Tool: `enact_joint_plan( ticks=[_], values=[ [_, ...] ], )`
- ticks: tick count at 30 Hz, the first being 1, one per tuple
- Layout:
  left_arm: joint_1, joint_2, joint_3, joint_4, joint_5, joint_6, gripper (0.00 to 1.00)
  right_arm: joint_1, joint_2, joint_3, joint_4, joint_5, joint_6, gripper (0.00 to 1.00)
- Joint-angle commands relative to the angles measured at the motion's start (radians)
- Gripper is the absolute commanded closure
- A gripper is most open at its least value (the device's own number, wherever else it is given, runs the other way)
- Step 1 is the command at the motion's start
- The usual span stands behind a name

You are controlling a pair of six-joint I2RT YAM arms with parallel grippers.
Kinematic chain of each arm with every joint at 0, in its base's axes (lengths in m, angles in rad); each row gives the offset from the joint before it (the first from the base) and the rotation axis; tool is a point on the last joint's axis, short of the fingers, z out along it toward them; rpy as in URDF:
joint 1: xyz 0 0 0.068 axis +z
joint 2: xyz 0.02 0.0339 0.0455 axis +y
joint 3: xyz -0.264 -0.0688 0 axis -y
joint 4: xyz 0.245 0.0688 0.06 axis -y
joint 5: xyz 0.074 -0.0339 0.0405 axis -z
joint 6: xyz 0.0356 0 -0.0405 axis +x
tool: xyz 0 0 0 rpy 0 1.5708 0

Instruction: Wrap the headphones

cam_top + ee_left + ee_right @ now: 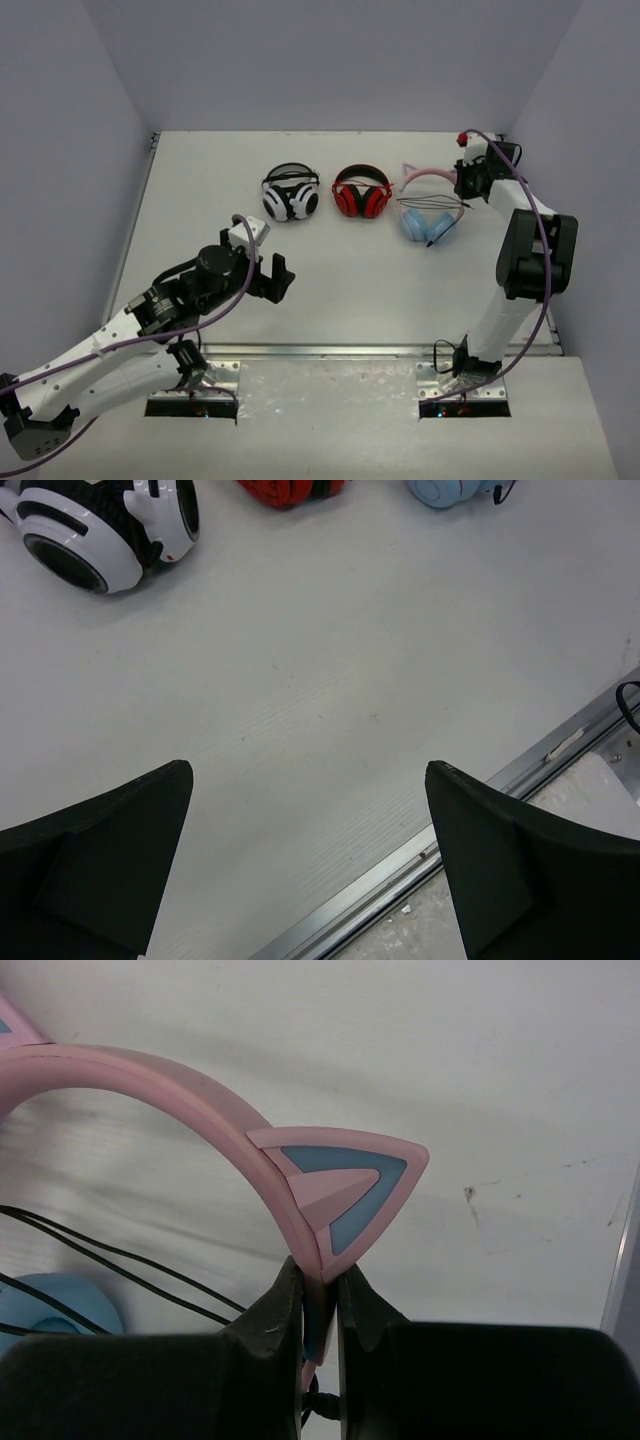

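Note:
The blue cups are nearer than the red ones. My right gripper should next move the headband (pixel 200 1090) outward onto the bare tabletop and let go of it there.
The headphones (pixel 428 200) are held up over the back right of the table, with a pink cat-ear headband (pixel 200 1090), light blue cups (pixel 424 222) and a thin black cable (pixel 110 1260) laid across them. My right gripper (pixel 321 1290) is shut on the headband just below one cat ear (pixel 345 1185); in the top view it is at the headband's right end (pixel 468 180). My left gripper (pixel 268 272) is open and empty over bare table, well left of and nearer than the headphones. In the left wrist view one blue cup (pixel 450 490) shows at the top edge.
White-and-black headphones (pixel 290 195) and red-and-black headphones (pixel 361 192) lie in a row left of the pink pair. Grey walls enclose the table on three sides. A metal rail (pixel 380 350) runs along the near edge.

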Motion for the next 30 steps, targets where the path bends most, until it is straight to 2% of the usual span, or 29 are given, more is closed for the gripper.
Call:
enact_joint_plan(
  ticks=[1,7,13,18,21,23,30],
  values=[
    [0.004,-0.004,-0.003,0.057,0.034,0.017,0.00,-0.006,-0.026,0.023,0.135,0.046,0.026,0.99],
    [0.003,0.006,-0.008,0.064,0.066,0.025,0.00,-0.008,-0.041,-0.092,0.403,0.080,0.043,0.99],
    [0.003,0.008,-0.009,0.070,0.082,0.028,0.00,-0.008,-0.010,-0.124,0.541,0.098,0.052,0.97],
    [0.004,0.014,-0.011,0.072,0.094,0.029,0.00,-0.008,0.019,-0.139,0.629,0.110,0.029,0.91],
    [0.004,0.011,-0.012,0.072,0.094,0.029,0.00,-0.008,0.040,-0.124,0.628,0.107,0.016,0.89],
    [0.003,0.011,-0.012,0.073,0.099,0.029,0.00,-0.008,0.072,-0.110,0.624,0.109,0.010,0.84],
    [0.004,0.014,-0.012,0.076,0.111,0.032,0.00,-0.006,0.129,-0.112,0.680,0.073,-0.001,0.82]
  ],
)
